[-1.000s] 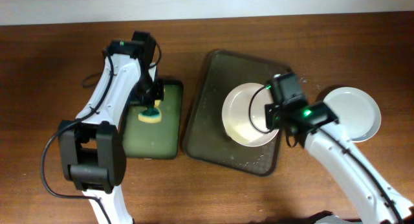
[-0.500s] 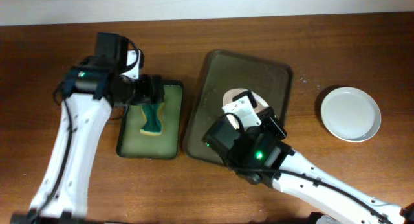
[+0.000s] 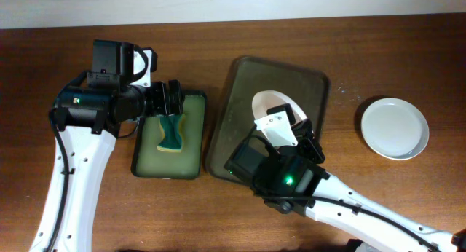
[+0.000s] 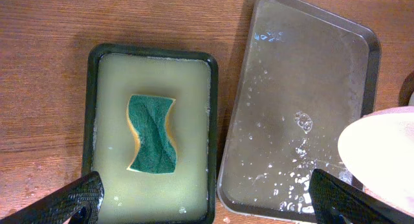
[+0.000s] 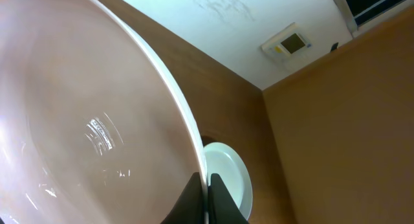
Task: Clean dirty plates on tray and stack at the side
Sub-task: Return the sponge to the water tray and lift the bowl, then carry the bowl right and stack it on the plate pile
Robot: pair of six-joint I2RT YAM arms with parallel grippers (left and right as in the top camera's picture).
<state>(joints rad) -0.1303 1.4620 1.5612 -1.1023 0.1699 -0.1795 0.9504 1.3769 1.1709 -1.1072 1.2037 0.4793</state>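
My right gripper is going to swing to the right in the overhead view, level the tilted plate and lower it onto the second plate (image 3: 395, 128) (image 5: 229, 177), because that one lies flat.
My right gripper (image 5: 207, 182) is shut on the rim of a white plate (image 5: 84, 120) and holds it tilted on edge above the dark brown tray (image 3: 240, 84). In the overhead view only the top of that plate (image 3: 271, 103) shows past the right arm. A second white plate (image 3: 395, 128) lies flat on the table at the right, also seen as the plate (image 5: 228, 175) behind the fingers. My left gripper (image 4: 210, 204) hangs open above the green-lined tray (image 4: 110, 179), where the teal sponge (image 4: 152, 134) lies free. The brown tray's floor (image 4: 304, 88) is wet with droplets.
The green-lined tray (image 3: 145, 161) sits right beside the brown tray's left rim. The right arm (image 3: 291, 183) reaches across the brown tray's front edge. Bare wood table (image 3: 408, 55) surrounds the trays.
My left gripper has let go of the sponge and risen; the sponge now lies in the green-lined tray. The right arm has swung round and tipped the plate up on edge.
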